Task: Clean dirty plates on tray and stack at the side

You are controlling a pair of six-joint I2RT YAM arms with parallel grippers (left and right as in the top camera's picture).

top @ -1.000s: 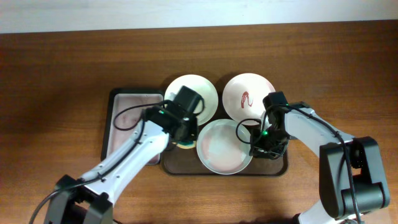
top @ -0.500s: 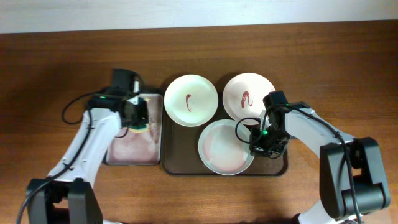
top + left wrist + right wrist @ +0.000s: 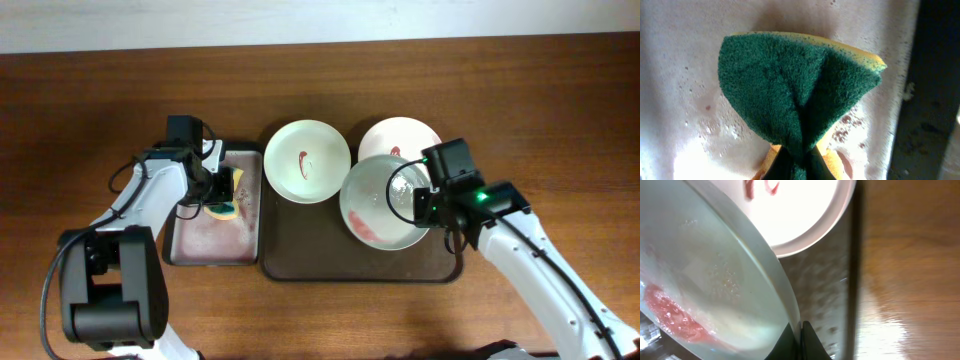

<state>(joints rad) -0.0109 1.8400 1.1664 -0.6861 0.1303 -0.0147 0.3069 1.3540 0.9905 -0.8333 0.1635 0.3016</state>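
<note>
The bare tabletop lies below, to my right gripper's right in the overhead view, so it will swing past the tray (image 3: 300, 255), go down and release the plate there.
The dark brown tray (image 3: 300, 255) holds a white plate (image 3: 306, 160) with a small red squiggle at its back left and another white plate (image 3: 400, 135) with red sauce at its back right, also in the right wrist view (image 3: 790, 210). My right gripper (image 3: 428, 203) is shut on the rim of the pale greenish plate (image 3: 385, 205), lifted and tilted above the tray, with pink liquid pooled at its low side (image 3: 675, 315). My left gripper (image 3: 222, 190) is shut on the green-yellow sponge (image 3: 795, 95) over the black basin (image 3: 205, 240).
The basin holds pinkish foamy liquid (image 3: 680, 100) and stands against the tray's left edge. Bare wood tabletop (image 3: 560, 120) lies right of the tray and shows in the right wrist view (image 3: 910, 270).
My left arm carried the sponge from the tray to the basin. My right gripper lifted the greenish plate up and back, tilting it, so it now overlaps the back right plate.
</note>
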